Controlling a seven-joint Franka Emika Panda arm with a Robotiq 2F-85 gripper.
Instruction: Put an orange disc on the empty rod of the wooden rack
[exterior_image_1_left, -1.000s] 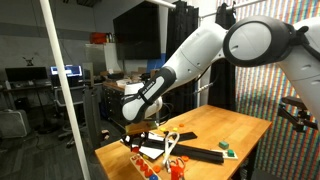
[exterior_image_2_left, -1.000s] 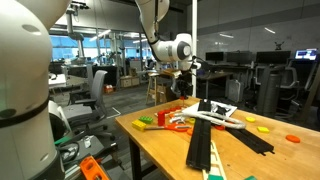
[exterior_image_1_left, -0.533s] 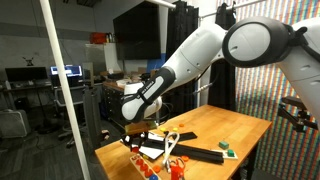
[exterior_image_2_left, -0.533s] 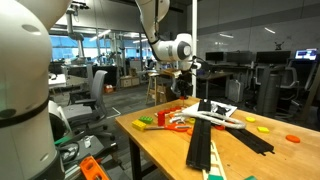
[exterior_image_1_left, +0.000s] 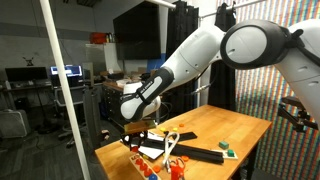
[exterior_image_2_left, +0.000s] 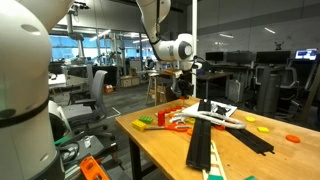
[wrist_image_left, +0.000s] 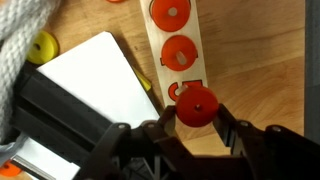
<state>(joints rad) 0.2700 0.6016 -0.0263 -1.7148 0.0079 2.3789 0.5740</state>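
Note:
Next, my gripper eases slightly down onto the rack's near end (exterior_image_1_left: 135, 152) (wrist_image_left: 187, 86) directly below and releases the orange disc, since the farther rods already hold discs.
In the wrist view my gripper (wrist_image_left: 195, 112) is shut on an orange disc (wrist_image_left: 196, 104), held flat between the two black fingers. Right under it lies the near end of the pale wooden rack (wrist_image_left: 150, 45). Two more orange discs (wrist_image_left: 177, 52) sit on the rack's farther rods, and a third orange shape (wrist_image_left: 175, 89) is half hidden by the held disc. The tip of the near rod shows just above and left of the held disc. In both exterior views the gripper (exterior_image_1_left: 135, 127) (exterior_image_2_left: 183, 74) hangs low over the cluttered end of the wooden table (exterior_image_1_left: 245, 128).
A flat white board (wrist_image_left: 95, 85) lies beside the rack, with a yellow disc (wrist_image_left: 42, 45) past it. Long black bars (exterior_image_2_left: 205, 140) cross the table. A loose orange disc (exterior_image_2_left: 292, 138), a yellow disc (exterior_image_2_left: 250, 118) and a green piece (exterior_image_1_left: 227, 147) lie apart on it.

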